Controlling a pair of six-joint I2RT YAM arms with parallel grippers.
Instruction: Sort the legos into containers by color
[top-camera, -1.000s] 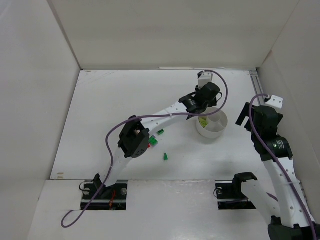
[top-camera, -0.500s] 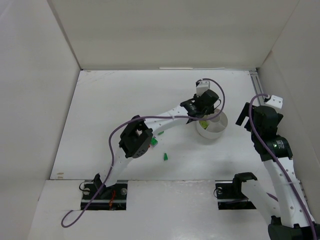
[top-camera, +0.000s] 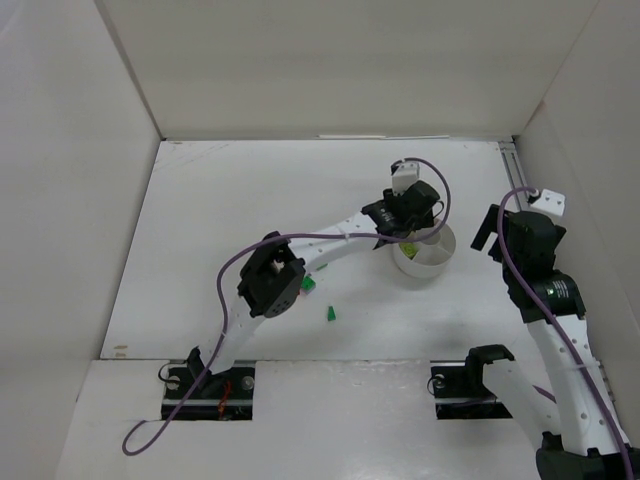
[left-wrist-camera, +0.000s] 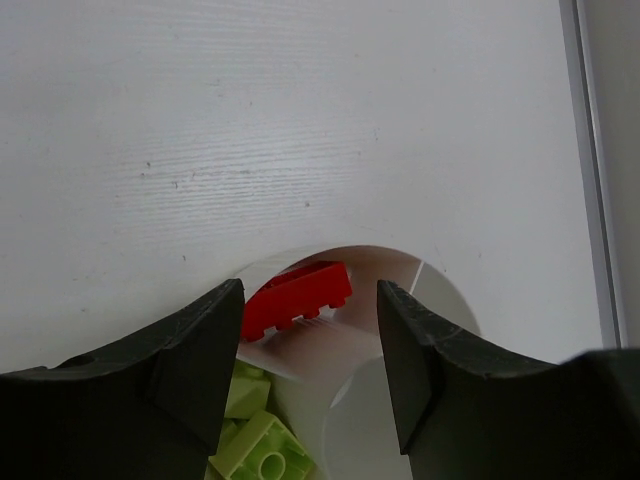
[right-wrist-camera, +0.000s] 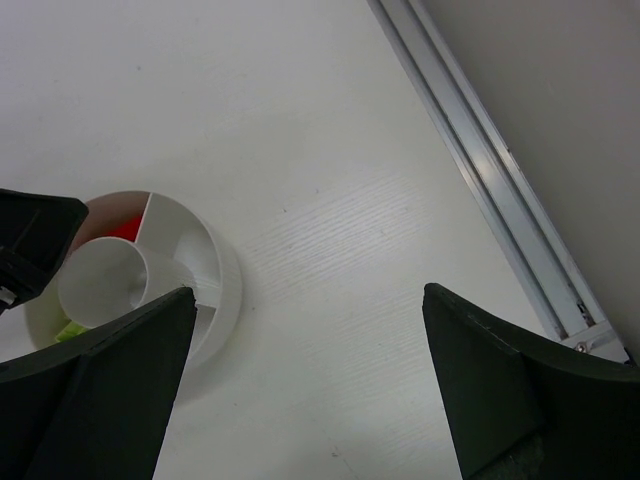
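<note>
My right gripper will swing left in the top view past the dish (top-camera: 438, 262), down beside the larger green brick, as only bare table is below the gripper.
The white dish (top-camera: 438, 262) stands at the table's right middle, with my left gripper (top-camera: 408, 232) hovering over its far-left side. In the left wrist view the left gripper (left-wrist-camera: 310, 350) is open. Beyond its fingertips (left-wrist-camera: 205, 345) a red brick (left-wrist-camera: 297, 296) lies loose in a wedge of the dish (left-wrist-camera: 450, 300). Lime bricks (left-wrist-camera: 258, 448) fill the neighbouring wedge beside the central cup (left-wrist-camera: 375, 420). Two dark green bricks (top-camera: 330, 313) (top-camera: 308, 285) lie on the table by the left arm's elbow. My right gripper (right-wrist-camera: 310, 380) is open and holds nothing, just right of the dish (right-wrist-camera: 215, 275).
An aluminium rail (right-wrist-camera: 480, 170) runs along the table's right edge, close to the right gripper (top-camera: 488, 238). White walls close in the table at the back and both sides. The left arm's purple cable (top-camera: 225, 270) loops above the table on the left.
The left gripper has moved down and slightly nearer, over the dish's far side, and the lime bricks still show from above. The right arm has not moved.
</note>
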